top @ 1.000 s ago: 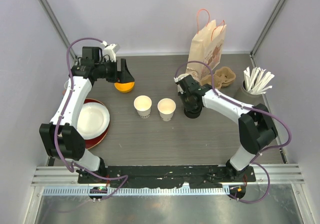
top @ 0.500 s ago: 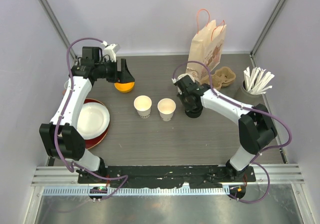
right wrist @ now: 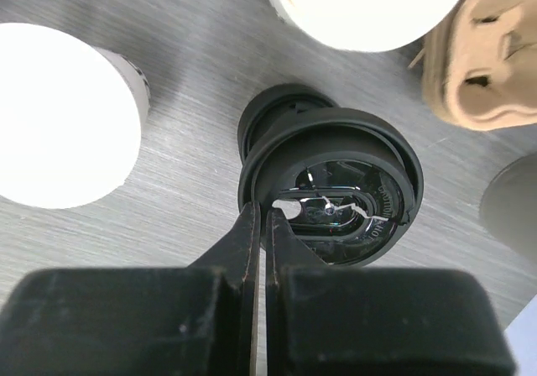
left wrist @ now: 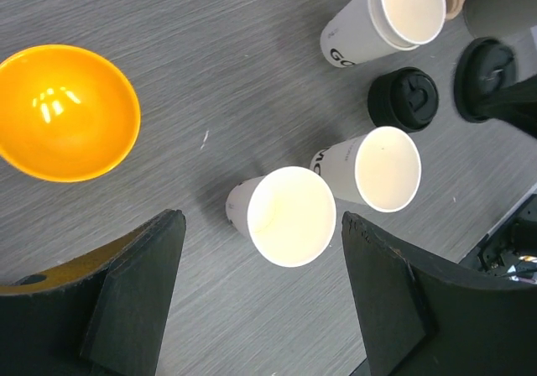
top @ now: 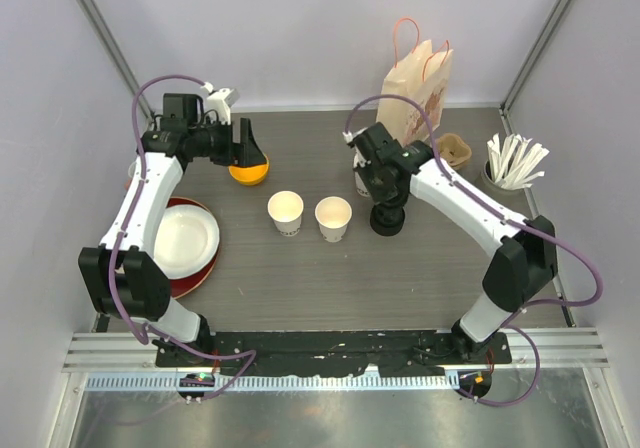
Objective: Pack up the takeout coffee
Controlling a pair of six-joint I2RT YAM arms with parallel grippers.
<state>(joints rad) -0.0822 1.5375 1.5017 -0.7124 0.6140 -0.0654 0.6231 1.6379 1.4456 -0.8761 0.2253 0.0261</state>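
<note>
The robot's right gripper will next move past the middle cup and over the cup nearest the orange bowl (left wrist: 67, 112), then bring the black lid down onto that cup's open rim.
Four open white paper cups stand mid-table: one (top: 285, 211), one (top: 333, 218), and a nested pair (top: 362, 180) half hidden behind my right arm. None has a lid on. My right gripper (right wrist: 260, 214) is shut on the rim of a black lid (right wrist: 336, 183), held just above a second black lid (right wrist: 273, 112) that lies on the table (top: 388, 220). In the top view the right gripper (top: 386, 194) is right of the cups. My left gripper (left wrist: 260, 221) is open and empty, above the nearest cup (left wrist: 289, 215) and beside the orange bowl (left wrist: 67, 112).
A brown paper bag (top: 415, 88) stands at the back. A cardboard cup carrier (top: 452, 153) and a holder of white sticks (top: 515, 163) are at the right. A white bowl on a red plate (top: 185, 243) is at the left.
My right gripper has lifted and moved back a little with one black lid, leaving the other lid on the table. The left arm has not moved.
</note>
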